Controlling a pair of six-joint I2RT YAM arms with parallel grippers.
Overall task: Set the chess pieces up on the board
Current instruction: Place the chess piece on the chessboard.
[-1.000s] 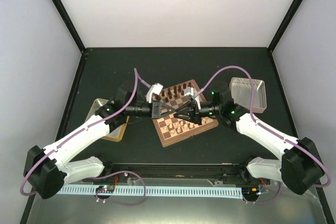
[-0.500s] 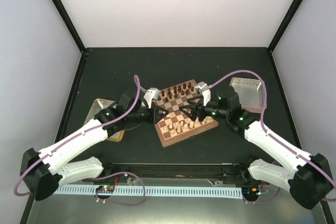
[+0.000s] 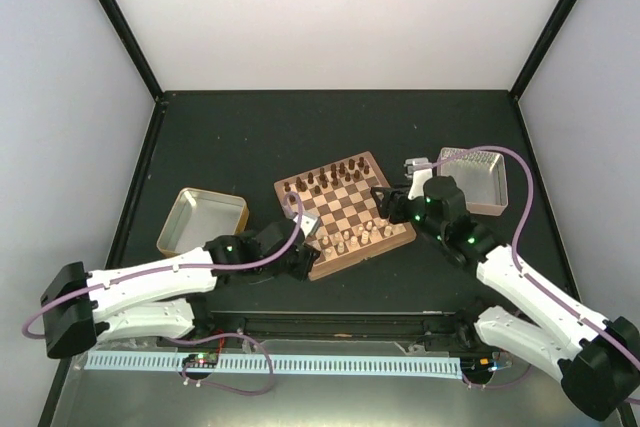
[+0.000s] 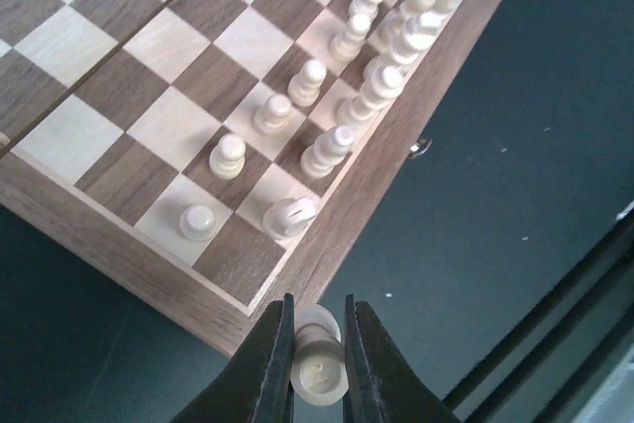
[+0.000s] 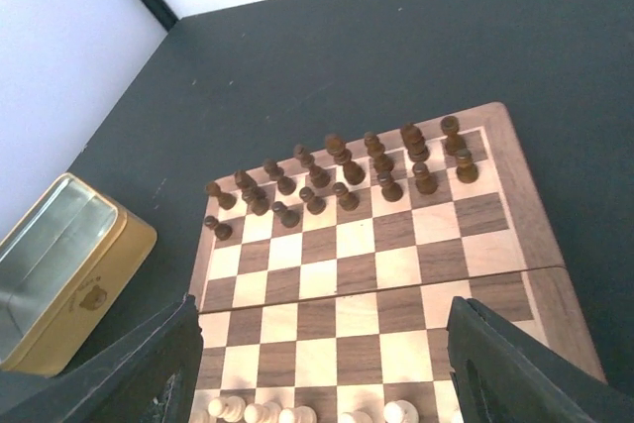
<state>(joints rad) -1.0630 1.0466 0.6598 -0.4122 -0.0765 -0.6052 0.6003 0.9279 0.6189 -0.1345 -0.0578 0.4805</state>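
Observation:
The dark corner square point(image 4: 234, 257) is bare, so my left gripper should move over the board's near corner, lower the small cream piece onto that square and then release it.
The board point(image 3: 350, 209) lies angled at the table's middle, with dark chessmen point(image 5: 342, 167) on its far rows. Cream chess pieces point(image 4: 327, 151) stand in two rows along its near side. My left gripper point(image 4: 318, 306) is shut on one cream piece point(image 4: 320, 371), held just off the board's near-left corner above the dark table. The dark corner square point(image 4: 234, 257) beside it is bare. In the top view the left gripper point(image 3: 307, 239) sits at that corner. My right gripper point(image 5: 325, 316) is wide open and holds nothing, hovering over the board's near right part point(image 3: 386, 199).
A gold tin point(image 3: 200, 222) lies open left of the board and shows in the right wrist view point(image 5: 54, 279). A silver metal tray point(image 3: 476, 179) stands at the right, behind the right arm. The table's near rail runs close behind the left gripper.
A second ago both grippers met tip to tip over the board. The right one has opened and drawn back to the right. The left swung down to the near-left corner.

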